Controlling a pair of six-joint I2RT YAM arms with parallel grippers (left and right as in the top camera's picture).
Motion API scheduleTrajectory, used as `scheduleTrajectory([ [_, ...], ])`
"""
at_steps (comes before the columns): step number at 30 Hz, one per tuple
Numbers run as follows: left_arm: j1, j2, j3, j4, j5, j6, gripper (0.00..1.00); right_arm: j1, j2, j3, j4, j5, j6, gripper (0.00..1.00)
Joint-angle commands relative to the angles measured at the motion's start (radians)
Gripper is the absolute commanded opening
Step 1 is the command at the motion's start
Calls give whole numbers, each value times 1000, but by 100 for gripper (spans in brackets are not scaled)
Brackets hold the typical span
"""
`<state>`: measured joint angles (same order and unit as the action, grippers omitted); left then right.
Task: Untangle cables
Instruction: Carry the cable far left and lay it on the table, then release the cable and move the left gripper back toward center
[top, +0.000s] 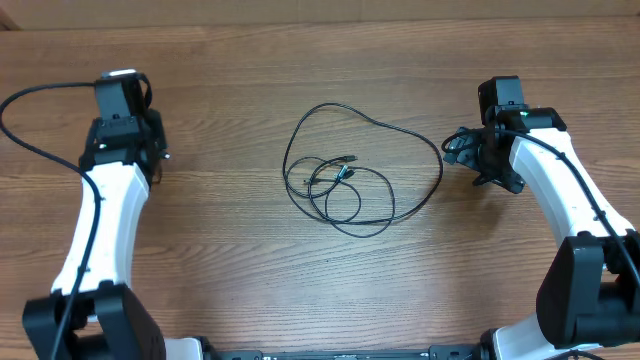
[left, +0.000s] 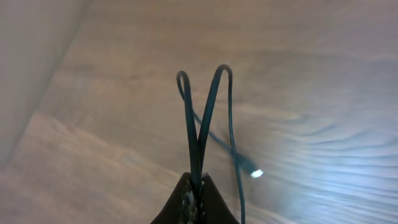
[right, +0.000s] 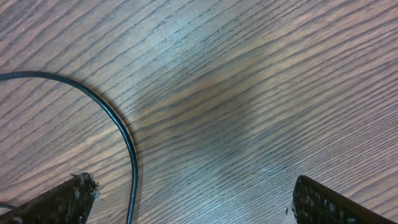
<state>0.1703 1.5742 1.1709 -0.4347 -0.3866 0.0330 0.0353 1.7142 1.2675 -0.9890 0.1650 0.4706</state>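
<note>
I will lower my left gripper next, toward the left in the overhead view, over the wood, and open.
Thin black cables (top: 340, 190) lie in loose overlapping loops at the table's middle, with small plug tips (top: 349, 160) inside the loops. My right gripper (top: 460, 150) sits just right of the big loop's edge. Its wrist view shows it (right: 193, 199) open wide and low over the wood, with one cable strand (right: 124, 137) curving down just inside its left finger (right: 68, 196). My left gripper (left: 198, 186) is shut on a black cable (left: 208, 106). Two strands of it rise from the jaws in a V, and a white plug tip (left: 256, 173) hangs beside them.
The left arm (top: 110, 190) stands at the table's left, far from the pile. A thick black arm cable (top: 40, 95) arcs off at the left edge. A pale wall (left: 31, 56) shows at the left of the left wrist view.
</note>
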Motion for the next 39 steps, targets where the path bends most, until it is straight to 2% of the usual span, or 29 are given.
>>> scheduleTrajectory([
  [1,56,55,8,-14,-74,-27,4,2,5,-5,1,14,0,100],
  [6,151,132,8,-31,-77,-48,4,2,5,-5,1,14,-1,100],
  [10,245,173,8,-37,-75,-118,4,2,5,-5,1,14,0,100],
  [16,361,180,8,-28,-3,-175,5,2,5,-5,1,14,0,100],
  [17,379,180,8,-27,-4,-189,9,2,5,-5,1,14,0,100],
  [19,417,180,8,-22,2,-226,26,2,5,-5,1,14,0,100],
  [21,449,180,8,-14,32,-244,30,2,5,-5,1,14,0,100],
  [23,480,180,8,-1,95,-243,38,2,5,-5,1,14,0,100],
  [25,509,180,8,13,170,-244,55,2,5,-5,1,14,0,100],
  [27,527,180,8,25,277,-244,65,2,5,-5,1,14,0,100],
  [33,520,180,8,67,624,-243,70,2,5,-5,1,14,0,100],
  [36,481,180,8,60,707,-244,72,2,5,-5,1,14,0,100],
  [39,427,180,8,23,728,-244,73,2,5,-5,1,14,0,100],
])
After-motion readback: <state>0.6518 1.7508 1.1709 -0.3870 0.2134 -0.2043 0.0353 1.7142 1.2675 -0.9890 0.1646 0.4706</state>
